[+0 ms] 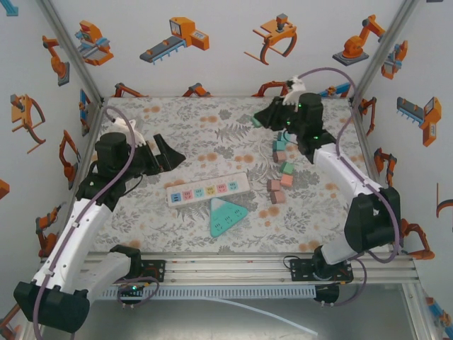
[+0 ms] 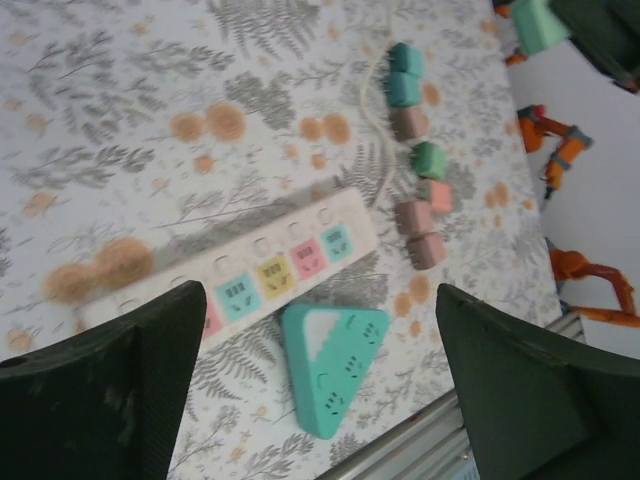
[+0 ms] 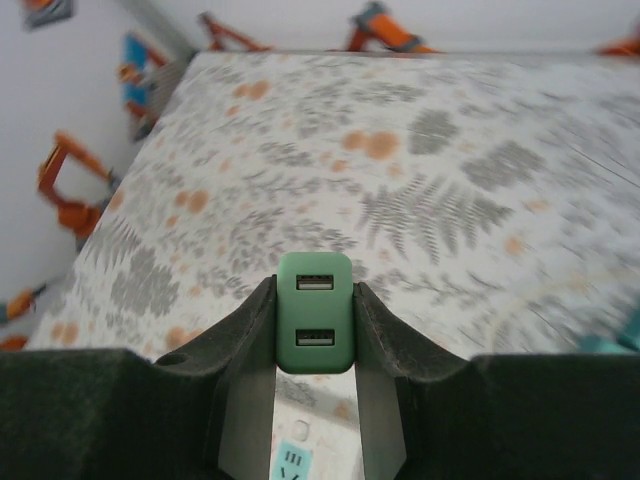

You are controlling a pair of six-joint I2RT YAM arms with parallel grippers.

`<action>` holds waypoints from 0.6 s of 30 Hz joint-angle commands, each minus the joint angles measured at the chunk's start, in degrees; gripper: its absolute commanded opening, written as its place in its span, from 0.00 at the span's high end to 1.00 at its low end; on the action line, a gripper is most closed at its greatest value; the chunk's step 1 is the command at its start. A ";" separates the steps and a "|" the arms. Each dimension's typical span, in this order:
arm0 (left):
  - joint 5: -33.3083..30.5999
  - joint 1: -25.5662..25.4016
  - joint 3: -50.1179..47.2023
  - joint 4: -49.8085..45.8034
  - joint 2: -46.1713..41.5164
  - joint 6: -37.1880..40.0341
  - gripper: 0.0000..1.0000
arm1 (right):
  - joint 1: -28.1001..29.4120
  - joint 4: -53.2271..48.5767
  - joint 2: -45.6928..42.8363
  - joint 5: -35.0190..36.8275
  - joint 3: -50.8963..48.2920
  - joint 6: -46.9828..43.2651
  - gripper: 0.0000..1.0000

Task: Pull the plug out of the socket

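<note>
I will next use my right gripper to lower the dark green plug to the tabletop beside the far teal plug and let it go, because the loose plugs are gathered there.
My right gripper is shut on a dark green plug with two USB ports, holding it in the air over the back of the table, just right of centre. From above, the plug sticks out left of that gripper. The socket, a long white power strip with coloured outlets, lies flat mid-table with nothing plugged into it. My left gripper hovers left of the strip, wide open and empty. In the left wrist view its fingers frame the strip.
A teal triangular socket block lies just in front of the strip. Several loose teal, green and pink plugs sit in a row to the strip's right. Printed walls close in the left, right and back sides.
</note>
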 commanded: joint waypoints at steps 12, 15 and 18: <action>5.63 -13.53 9.37 1.91 5.42 14.13 0.03 | -17.06 2.85 22.99 -1.39 7.99 15.57 0.87; 5.49 -14.76 9.50 1.65 5.44 14.57 0.03 | -17.06 5.12 27.89 -2.34 10.39 15.27 0.86; 4.06 -15.33 9.51 1.05 4.70 15.09 0.03 | -17.08 7.87 31.15 -2.83 11.54 14.95 0.85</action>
